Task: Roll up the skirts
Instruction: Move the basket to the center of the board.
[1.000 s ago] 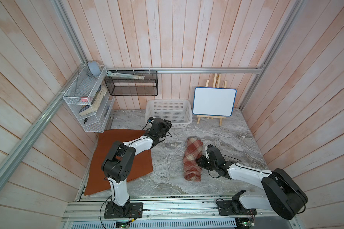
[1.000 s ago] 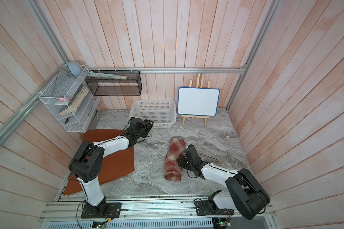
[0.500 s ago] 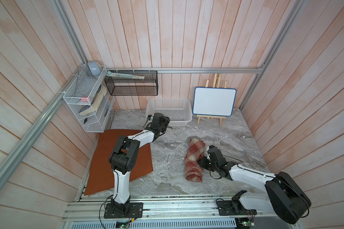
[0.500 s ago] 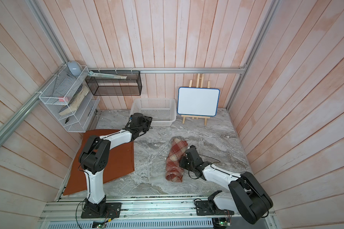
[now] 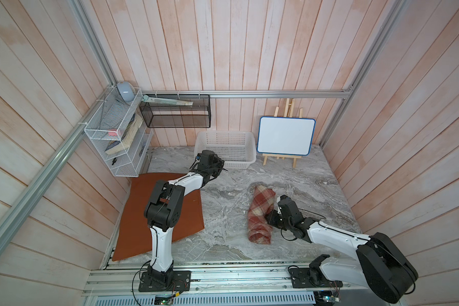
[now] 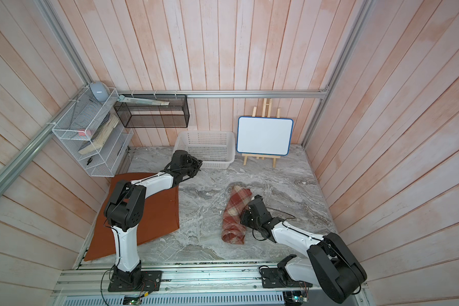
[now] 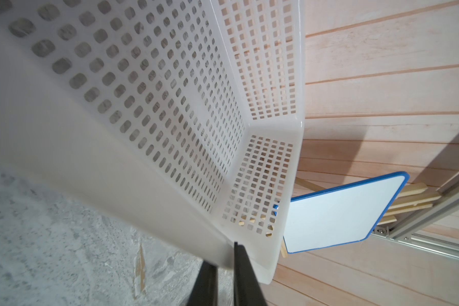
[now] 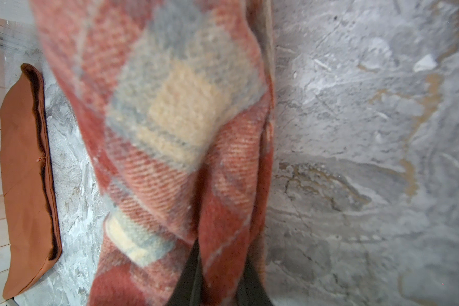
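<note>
The bare marble between the skirts is back from my left gripper. I will next pull the basket's rim back over it and let go, since the basket stands against the wall.
The red-and-cream plaid skirt lies rolled into a tube on the marble table, right of the middle. My right gripper is shut on a fold of the plaid skirt at the roll's side. The rust-orange skirt lies flat at the table's left, partly under my left arm. My left gripper is at the middle of the white basket's front rim. Its jaws stand shut on the basket's rim.
The white perforated basket stands at the back against the wall. A small whiteboard on an easel stands to its right. Wire shelves and a black mesh shelf hang at the back left.
My left gripper has reached back to the basket and its jaws have closed on the front rim. My right gripper has kept its hold on the plaid roll.
</note>
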Controlling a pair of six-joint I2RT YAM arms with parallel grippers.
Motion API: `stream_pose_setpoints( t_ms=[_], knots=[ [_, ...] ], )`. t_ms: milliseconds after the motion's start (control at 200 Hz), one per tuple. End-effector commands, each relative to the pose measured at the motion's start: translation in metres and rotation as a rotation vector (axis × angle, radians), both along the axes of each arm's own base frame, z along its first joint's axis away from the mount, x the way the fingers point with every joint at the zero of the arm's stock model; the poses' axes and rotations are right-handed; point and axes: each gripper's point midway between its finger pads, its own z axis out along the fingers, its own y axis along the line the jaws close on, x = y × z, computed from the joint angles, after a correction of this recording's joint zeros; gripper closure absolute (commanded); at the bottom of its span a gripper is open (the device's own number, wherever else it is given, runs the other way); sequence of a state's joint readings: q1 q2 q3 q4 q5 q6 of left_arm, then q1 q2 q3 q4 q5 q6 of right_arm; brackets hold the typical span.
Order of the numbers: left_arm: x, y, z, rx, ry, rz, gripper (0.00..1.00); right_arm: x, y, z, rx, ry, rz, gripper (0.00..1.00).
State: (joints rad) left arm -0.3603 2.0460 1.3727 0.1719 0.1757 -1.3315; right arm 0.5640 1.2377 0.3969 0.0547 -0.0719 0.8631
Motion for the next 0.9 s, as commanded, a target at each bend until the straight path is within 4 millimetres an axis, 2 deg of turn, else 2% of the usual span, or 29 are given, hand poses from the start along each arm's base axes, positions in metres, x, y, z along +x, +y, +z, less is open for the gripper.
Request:
stream_pose_setpoints(
  t_ms=[0,55,230,420,600,675,895],
  knots=[
    [-0.009,0.009,-0.012,0.085,0.046,-0.041,0.94,-0.023,-0.025,-0.027,-0.11,0.088,-0.02,1.0],
    [-0.012,0.009,-0.011,0.086,0.051,-0.053,1.0,-0.022,-0.027,-0.025,-0.107,0.08,-0.026,1.0],
    [-0.029,0.025,-0.005,0.141,0.073,-0.074,1.0,-0.022,-0.029,-0.023,-0.1,0.069,-0.027,1.0],
    [-0.063,0.039,-0.015,0.202,0.117,-0.12,1.0,-0.025,-0.027,-0.024,-0.087,0.073,-0.009,1.0],
    [-0.116,0.038,-0.038,0.178,0.193,-0.226,1.0,-0.03,-0.029,-0.027,-0.097,0.08,-0.001,1.0],
    [-0.141,0.039,-0.041,0.196,0.214,-0.288,1.0,-0.034,-0.032,-0.029,-0.102,0.088,0.0,1.0],
    [-0.21,0.06,-0.035,0.311,0.267,-0.412,1.0,-0.048,-0.052,-0.035,-0.119,0.123,-0.056,1.0]
  ],
)
